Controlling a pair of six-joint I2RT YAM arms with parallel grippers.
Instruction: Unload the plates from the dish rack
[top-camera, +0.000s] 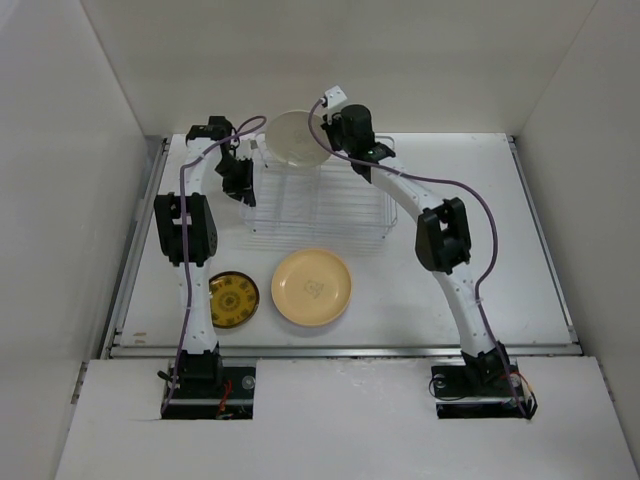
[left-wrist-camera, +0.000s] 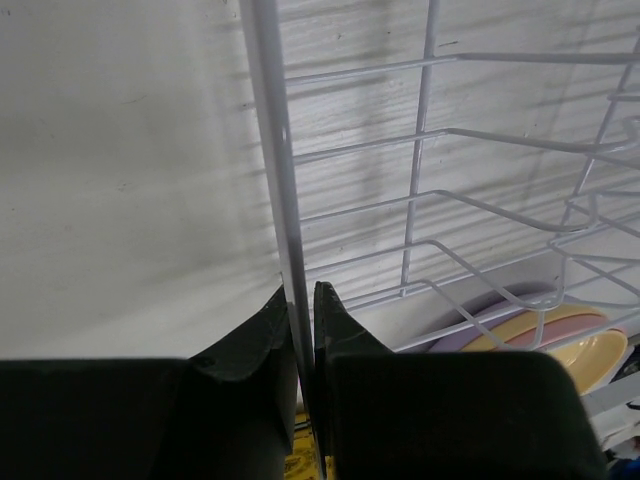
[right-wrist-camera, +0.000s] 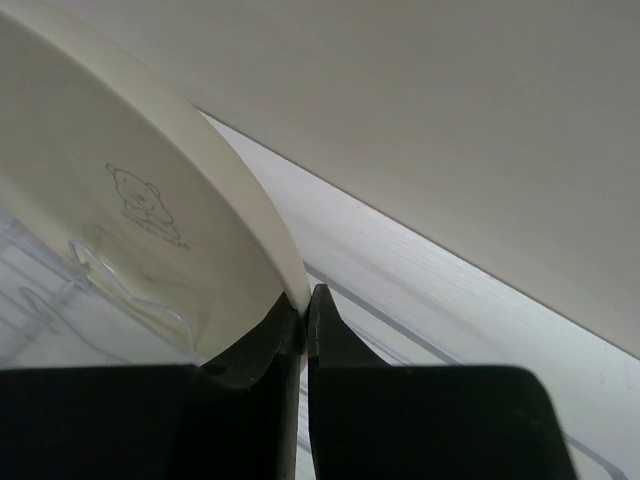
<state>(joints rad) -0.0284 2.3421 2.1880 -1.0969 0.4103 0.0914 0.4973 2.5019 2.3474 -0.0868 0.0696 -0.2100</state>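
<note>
The tan-yellow plate (top-camera: 311, 287) is below the gripper and closer to my base, so my right gripper will next move back and down and let go of the cream plate (top-camera: 296, 138) on it.
The silver wire dish rack (top-camera: 320, 205) stands at the table's middle back. My left gripper (top-camera: 242, 184) is shut on a wire of the rack's left side; in the left wrist view the gripper (left-wrist-camera: 302, 295) pinches that upright wire (left-wrist-camera: 285, 180). My right gripper (top-camera: 326, 128) is shut on the rim of a cream plate (top-camera: 296, 138) and holds it tilted above the rack's far left corner. In the right wrist view the gripper (right-wrist-camera: 305, 298) clamps the plate (right-wrist-camera: 120, 200), which has a small bear drawing. A tan-yellow plate (top-camera: 311, 287) lies in front of the rack; a lavender plate (left-wrist-camera: 470, 332) shows under it.
A small yellow plate with a dark rim and a brown pattern (top-camera: 233, 299) lies at the front left beside the tan-yellow plate. White walls close in the table (top-camera: 500, 200) at the back and both sides. The left arm's elbow (top-camera: 180, 228) stands left of the rack.
</note>
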